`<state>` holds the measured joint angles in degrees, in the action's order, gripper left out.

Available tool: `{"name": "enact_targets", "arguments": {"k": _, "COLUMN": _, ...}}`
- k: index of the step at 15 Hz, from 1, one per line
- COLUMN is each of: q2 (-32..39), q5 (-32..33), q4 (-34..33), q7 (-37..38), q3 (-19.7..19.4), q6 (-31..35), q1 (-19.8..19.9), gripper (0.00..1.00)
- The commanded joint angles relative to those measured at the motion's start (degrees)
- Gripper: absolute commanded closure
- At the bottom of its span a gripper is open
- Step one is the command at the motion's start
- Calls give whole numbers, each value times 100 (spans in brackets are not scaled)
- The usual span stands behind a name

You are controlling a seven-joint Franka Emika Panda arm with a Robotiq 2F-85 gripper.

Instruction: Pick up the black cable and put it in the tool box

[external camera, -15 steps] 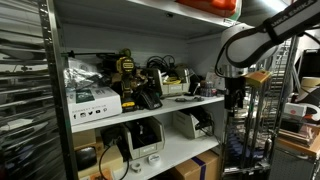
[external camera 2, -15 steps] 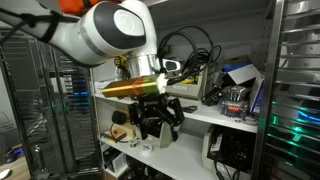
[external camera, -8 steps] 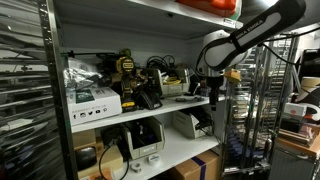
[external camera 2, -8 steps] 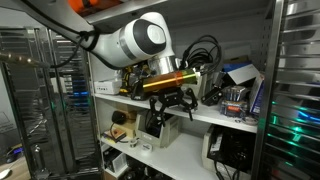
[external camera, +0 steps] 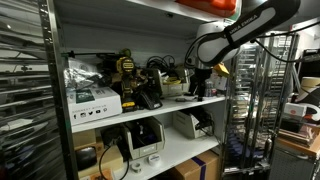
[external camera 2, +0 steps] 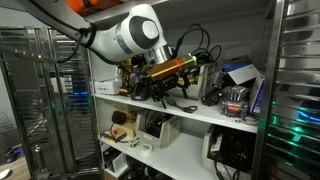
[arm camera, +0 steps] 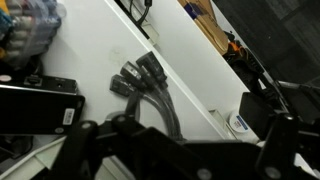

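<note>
The black cables have their bunched end (arm camera: 174, 127) below and outward of my gripper, so I will next turn my gripper in line with them and lower outward onto the dark plug.
Black cables with thick plug ends (arm camera: 142, 82) lie bundled on the white shelf board (arm camera: 200, 85) in the wrist view, just ahead of my gripper (arm camera: 180, 150). Its two dark fingers stand wide apart with nothing between them. In both exterior views my gripper (external camera: 198, 82) (external camera 2: 163, 92) hangs at the front of the middle shelf. Loops of black cable (external camera 2: 197, 48) rise behind it, and more black cable (external camera: 160, 66) lies further along the shelf. I cannot tell for certain which item is the tool box; a black and yellow item (external camera: 126, 72) stands on the shelf.
White boxes (external camera: 92, 100) and a black phone-like device (external camera: 148, 98) crowd the shelf. A small white round-labelled device (arm camera: 236, 122) sits at the shelf edge. A metal rack (external camera: 250, 110) stands beside the arm. Open bins and boxes fill the lower shelf (external camera: 150, 140).
My arm has swung in from in front of the shelves to over the middle shelf, bringing the open gripper up to the cables.
</note>
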<state>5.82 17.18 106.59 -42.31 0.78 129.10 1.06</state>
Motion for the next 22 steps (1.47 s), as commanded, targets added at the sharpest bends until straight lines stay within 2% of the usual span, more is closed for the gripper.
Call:
{"name": "enact_targets", "arguments": {"k": 1, "q2": 444, "q5": -279, "q4": -548, "q7": -671, "q3": 85, "q6": -24, "q1": -13, "gripper": 0}}
{"name": "enact_targets", "arguments": {"k": 6, "q2": 1120, "q5": -738, "q4": -1401, "q7": -1445, "q3": 303, "q6": -449, "q1": -29, "gripper": 0}}
{"name": "enact_targets", "arguments": {"k": 12, "q2": 1595, "q5": -633, "q4": -2226, "q7": -1818, "q3": 397, "q6": -1040, "q1": -87, "gripper": 0}}
{"name": "enact_targets", "arguments": {"k": 17, "q2": 1773, "q5": -490, "q4": -2540, "q7": -1931, "q3": 320, "q6": -1404, "q1": -94, "gripper": 0}}
{"name": "enact_targets", "arguments": {"k": 19, "q2": 1838, "q5": -445, "q4": -2599, "q7": -2014, "q3": 302, "q6": -1400, "q1": -73, "gripper": 8}}
{"name": "enact_targets", "arguments": {"k": 20, "q2": 1879, "q5": -450, "q4": -2633, "q7": -2059, "q3": 305, "q6": -1423, "q1": -58, "gripper": 8}}
{"name": "enact_targets", "arguments": {"k": 22, "q2": 1933, "q5": -490, "q4": -2643, "q7": -2159, "q3": 321, "q6": -1424, "q1": -27, "gripper": 32}}
